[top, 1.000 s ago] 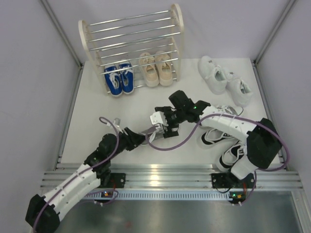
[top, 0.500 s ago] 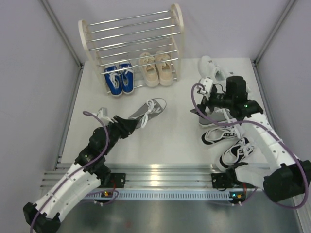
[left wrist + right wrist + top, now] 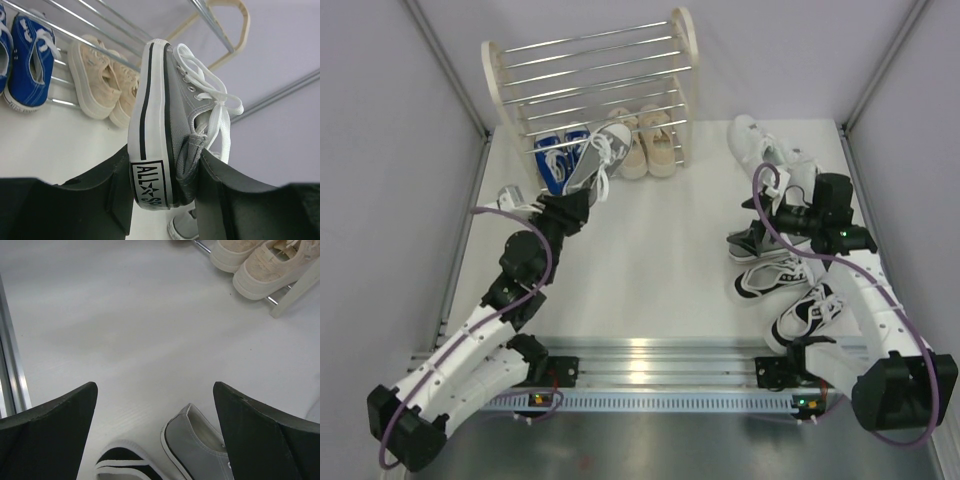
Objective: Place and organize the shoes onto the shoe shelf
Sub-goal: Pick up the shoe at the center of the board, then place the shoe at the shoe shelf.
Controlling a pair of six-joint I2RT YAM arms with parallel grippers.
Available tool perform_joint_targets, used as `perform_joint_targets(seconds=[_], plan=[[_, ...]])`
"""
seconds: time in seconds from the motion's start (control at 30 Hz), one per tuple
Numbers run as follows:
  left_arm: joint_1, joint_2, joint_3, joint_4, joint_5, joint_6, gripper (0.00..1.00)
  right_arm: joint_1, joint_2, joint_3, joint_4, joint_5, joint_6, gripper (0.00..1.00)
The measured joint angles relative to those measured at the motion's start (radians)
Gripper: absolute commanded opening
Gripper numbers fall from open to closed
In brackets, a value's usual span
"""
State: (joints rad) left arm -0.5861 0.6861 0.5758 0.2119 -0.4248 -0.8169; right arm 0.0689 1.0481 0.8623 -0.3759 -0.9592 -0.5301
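The left gripper will move outward and to the left in the top view next and turn the grey shoe's toe onto the level above the blue pair, as that level is empty.
My left gripper (image 3: 160, 185) is shut on the heel of a grey shoe (image 3: 175, 100) with a white sole and white laces. It holds the shoe toe-up in the air. From above, this grey shoe (image 3: 601, 153) hangs in front of the shoe shelf (image 3: 590, 60), over the blue pair (image 3: 554, 163) on the lowest tier, with my left gripper (image 3: 578, 195) below it. The beige pair (image 3: 645, 140) sits beside them. My right gripper (image 3: 782, 215) stands open over the second grey shoe (image 3: 200, 445), with nothing between its fingers.
A black-and-white pair (image 3: 790, 292) lies near the right arm's base, and one black-and-white shoe (image 3: 125, 465) shows beside the grey one. A white pair (image 3: 775, 160) lies at the back right. Grey walls close in both sides.
The right gripper has left the grey shoe at the table's middle and swung back to the right. The left gripper has carried that shoe up and back, toward the shelf front.
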Motion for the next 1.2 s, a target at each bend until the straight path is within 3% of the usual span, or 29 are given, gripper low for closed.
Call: perform_joint_targets(seconds=[0.1,0.3,0.47,0.93,1.2], plan=[[0.042,0.079,0.014,0.102,-0.01,0.008,0.0,0.0,-0.001,-0.004,0.003,-0.006,0.001,0.99],[0.267,0.289,0.048,0.29,0.061,-0.089,0.0,0.0,-0.008,-0.018,0.003,-0.005,-0.002,0.99],[0.389,0.45,0.105,0.384,0.096,-0.166,0.0,0.0,-0.011,-0.018,0.002,-0.003,-0.008,1.0],[0.422,0.852,0.174,0.741,-0.02,-0.299,0.0,0.0,-0.013,-0.027,0.003,0.007,-0.019,0.99],[0.425,0.894,0.179,0.806,-0.131,-0.296,0.0,-0.002,-0.014,-0.033,0.005,0.008,-0.021,1.0]])
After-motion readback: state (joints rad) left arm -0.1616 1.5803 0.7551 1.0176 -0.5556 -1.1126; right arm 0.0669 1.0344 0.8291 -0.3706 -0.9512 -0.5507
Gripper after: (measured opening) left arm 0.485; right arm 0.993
